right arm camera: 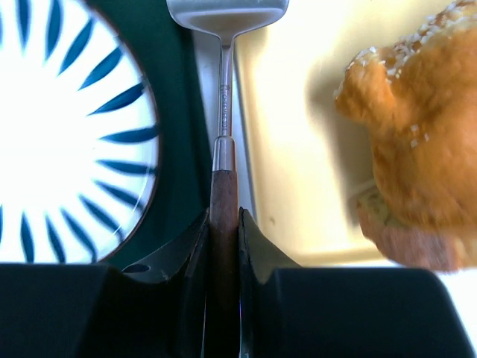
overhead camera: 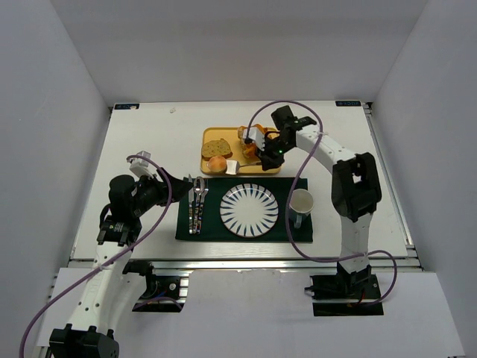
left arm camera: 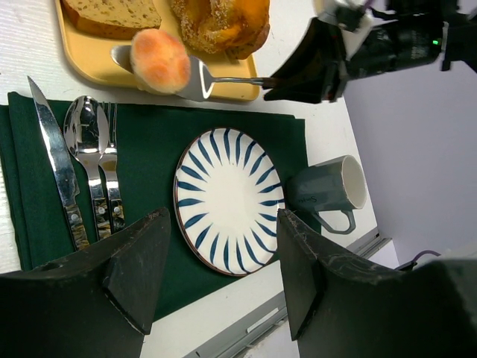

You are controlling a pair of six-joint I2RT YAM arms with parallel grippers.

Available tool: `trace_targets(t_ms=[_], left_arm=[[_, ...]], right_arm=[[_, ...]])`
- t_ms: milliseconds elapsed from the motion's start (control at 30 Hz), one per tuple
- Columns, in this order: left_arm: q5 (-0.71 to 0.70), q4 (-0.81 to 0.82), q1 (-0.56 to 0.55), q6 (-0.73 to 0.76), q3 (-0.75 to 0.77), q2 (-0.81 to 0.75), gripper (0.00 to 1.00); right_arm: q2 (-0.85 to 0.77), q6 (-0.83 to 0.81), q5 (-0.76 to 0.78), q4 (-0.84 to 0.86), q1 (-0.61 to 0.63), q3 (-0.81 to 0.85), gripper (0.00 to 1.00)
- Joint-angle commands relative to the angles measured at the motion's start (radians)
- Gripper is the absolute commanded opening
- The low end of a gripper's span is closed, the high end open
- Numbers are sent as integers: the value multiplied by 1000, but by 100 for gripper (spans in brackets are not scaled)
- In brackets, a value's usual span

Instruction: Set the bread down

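Note:
My right gripper needs to tip the bun onto the plate (overhead camera: pixel 250 210), swing to the right in the top view and let go of the spatula, as the tabletop there is clear.
The bread (left arm camera: pixel 159 60), a small round tan-orange bun (overhead camera: pixel 218 163), lies on the metal blade of a spatula (left arm camera: pixel 200 80) at the near edge of the yellow tray (overhead camera: pixel 211 136). My right gripper (right arm camera: pixel 223 216) is shut on the spatula's wooden handle (right arm camera: pixel 223 195); in the top view it (overhead camera: pixel 264 153) hangs over the tray's right part. The bun is cut off above the right wrist view. The blue-striped plate (overhead camera: pixel 250 210) lies bare on the green mat, just near of the tray. My left gripper (left arm camera: pixel 222 224) is open with nothing in it, left of the mat (overhead camera: pixel 181 183).
On the tray lie a flat seeded slice (overhead camera: pixel 216 148) and a larger orange-crusted sesame loaf (left arm camera: pixel 223 22). A knife, spoon and fork (overhead camera: pixel 197 205) lie on the green mat (overhead camera: pixel 186 227) left of the plate. A grey mug (overhead camera: pixel 301 203) stands to the plate's right.

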Motion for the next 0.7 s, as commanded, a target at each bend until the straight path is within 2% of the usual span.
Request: trace_targets(t_ms=[0,400,667], left_arm=[[-1,-6,-4,1,23,-16,68],[2,-9,-2,0,22,-23,68],[1,-18,-4,0,27,-28,68]], right_arm=[[-119,-63,-58,-8,-13,-37,0],[-262,-304,-61,-53,-91,-204,0],[-338,-437,-35,29,-105,-332,0]])
